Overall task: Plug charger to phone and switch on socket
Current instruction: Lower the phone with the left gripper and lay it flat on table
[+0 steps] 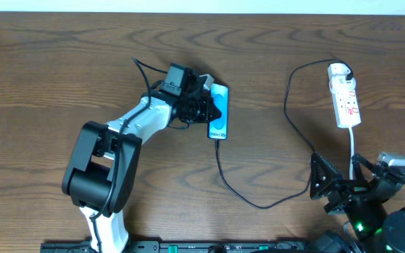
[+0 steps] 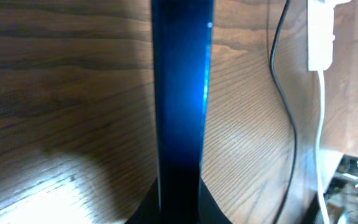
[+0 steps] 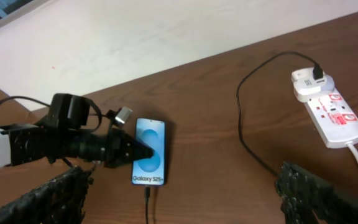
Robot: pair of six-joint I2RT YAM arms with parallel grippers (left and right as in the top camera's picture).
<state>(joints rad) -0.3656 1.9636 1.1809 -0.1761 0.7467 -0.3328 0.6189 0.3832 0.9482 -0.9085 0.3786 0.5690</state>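
Note:
The phone (image 1: 219, 112) is raised, as its shadow shows, so my left gripper will lower it to the wood of the tabletop below and let go of it.
The phone (image 1: 219, 112) lies left of centre, its blue screen reading "Galaxy S25" in the right wrist view (image 3: 150, 155). My left gripper (image 1: 207, 109) is shut on its left side; the left wrist view shows the phone (image 2: 180, 93) as a blue band between the jaws. The charger's black cable (image 1: 259, 205) has its connector tip at the phone's bottom end (image 3: 148, 194) and loops right to its white plug head (image 1: 339, 70), seated in the socket (image 1: 348, 102). The socket also shows in the right wrist view (image 3: 337, 118). My right gripper (image 1: 343, 184) is open and empty at the front right.
The socket's white cord (image 1: 352, 151) runs from the strip toward my right gripper and shows in the left wrist view (image 2: 320, 137). The black cable's loop (image 3: 247, 137) lies on the wood between phone and socket. The table's far edge meets a pale wall (image 3: 166, 37).

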